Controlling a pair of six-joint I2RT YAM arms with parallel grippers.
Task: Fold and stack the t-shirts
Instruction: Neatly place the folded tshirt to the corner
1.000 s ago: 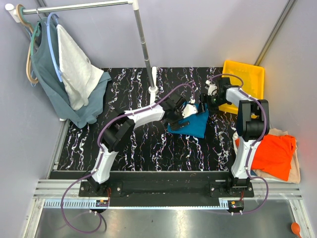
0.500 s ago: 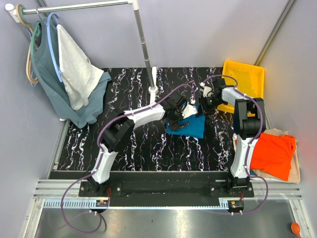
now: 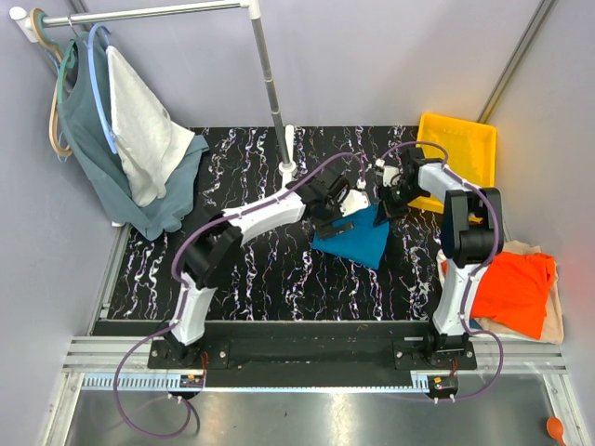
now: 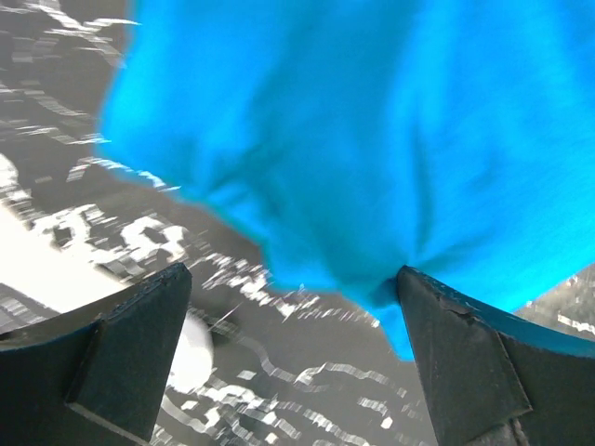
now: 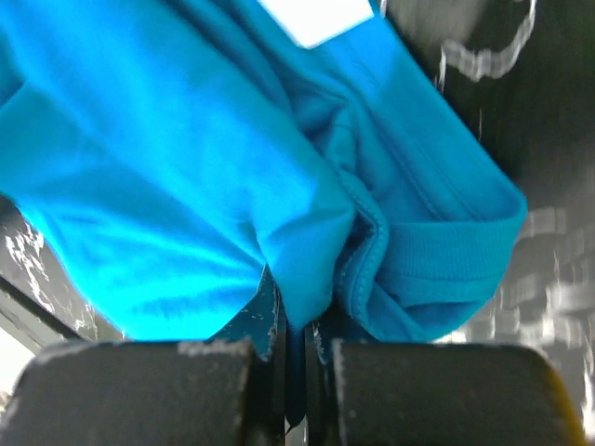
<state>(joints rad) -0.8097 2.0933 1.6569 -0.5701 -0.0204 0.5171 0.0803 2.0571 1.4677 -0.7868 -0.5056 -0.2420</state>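
Note:
Next, my right gripper should carry the teal-blue t-shirt (image 3: 358, 237) toward the right in the top view onto the orange t-shirt (image 3: 516, 288) to release it, since the stack lies there.
The teal-blue t-shirt (image 3: 358, 237) lies bunched on the black marbled table (image 3: 260, 269), right of centre. My right gripper (image 3: 385, 201) is at the shirt's far right edge. In the right wrist view this gripper (image 5: 297, 346) is shut on a fold of the teal cloth (image 5: 186, 186) beside a stitched hem (image 5: 446, 251). My left gripper (image 3: 346, 206) hovers over the shirt's far left part. In the left wrist view it (image 4: 297, 362) stands wide open, and its right finger (image 4: 474, 362) touches the shirt's edge (image 4: 372, 139). The orange t-shirt (image 3: 516, 288) rests on a cream one (image 3: 554, 323) at the right.
A yellow bin (image 3: 457, 153) stands at the back right, just behind my right arm. A clothes rail pole (image 3: 270, 84) rises from its foot (image 3: 288, 168) behind the left gripper. A grey-green top (image 3: 93, 149) and a white cloth (image 3: 139, 121) hang at the back left.
My right gripper has shut on the teal shirt's edge. The shirt has been drawn out, its near corner now pointing to the front right. The left gripper has shifted slightly toward the back.

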